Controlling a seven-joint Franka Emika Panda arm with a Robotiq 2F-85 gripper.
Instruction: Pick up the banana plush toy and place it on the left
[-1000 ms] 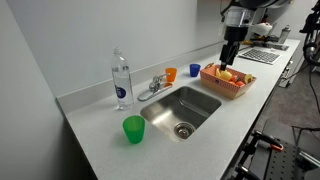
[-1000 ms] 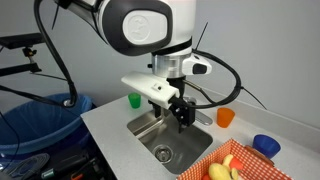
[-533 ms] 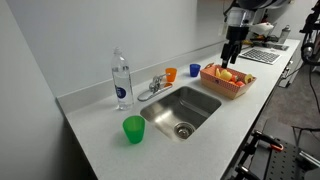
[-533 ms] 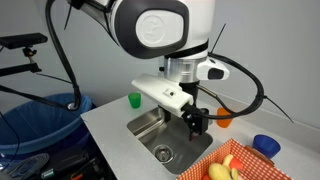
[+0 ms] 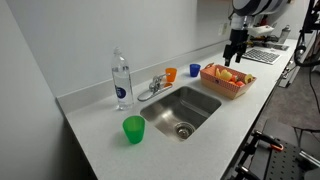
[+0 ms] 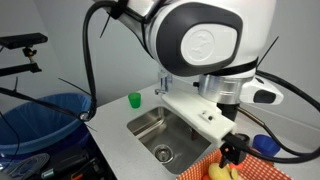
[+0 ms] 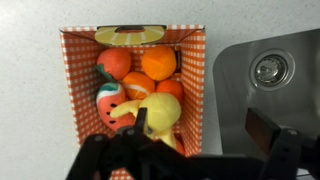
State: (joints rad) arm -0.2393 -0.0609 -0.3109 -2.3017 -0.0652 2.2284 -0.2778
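Observation:
The banana plush toy's rounded end [image 5: 226, 75] [image 7: 161, 110] is below, and my gripper goes down to its left in the wrist view next, away from the sink, to straddle it.
The banana plush toy [image 7: 160, 112] is pale yellow and lies in the red-checked basket [image 7: 70, 80] among red and orange toy fruits. It shows as a yellow patch in an exterior view [image 6: 225, 169]. My gripper [image 7: 200, 128] is open and empty. It hangs above the basket's edge on the sink side, one finger over the plush and the other over the sink rim. In both exterior views the gripper [image 5: 236, 55] [image 6: 235, 152] hovers above the basket [image 5: 232, 90], not touching it.
A steel sink [image 5: 183, 108] [image 7: 270, 70] lies next to the basket. A water bottle [image 5: 121, 80], a faucet [image 5: 153, 86], an orange cup [image 5: 171, 74] and a blue cup [image 5: 194, 70] stand behind the sink. A green cup [image 5: 134, 128] stands on the counter beyond the sink.
The gripper has moved from above the sink to above the basket. It has stayed open. The objects have not moved.

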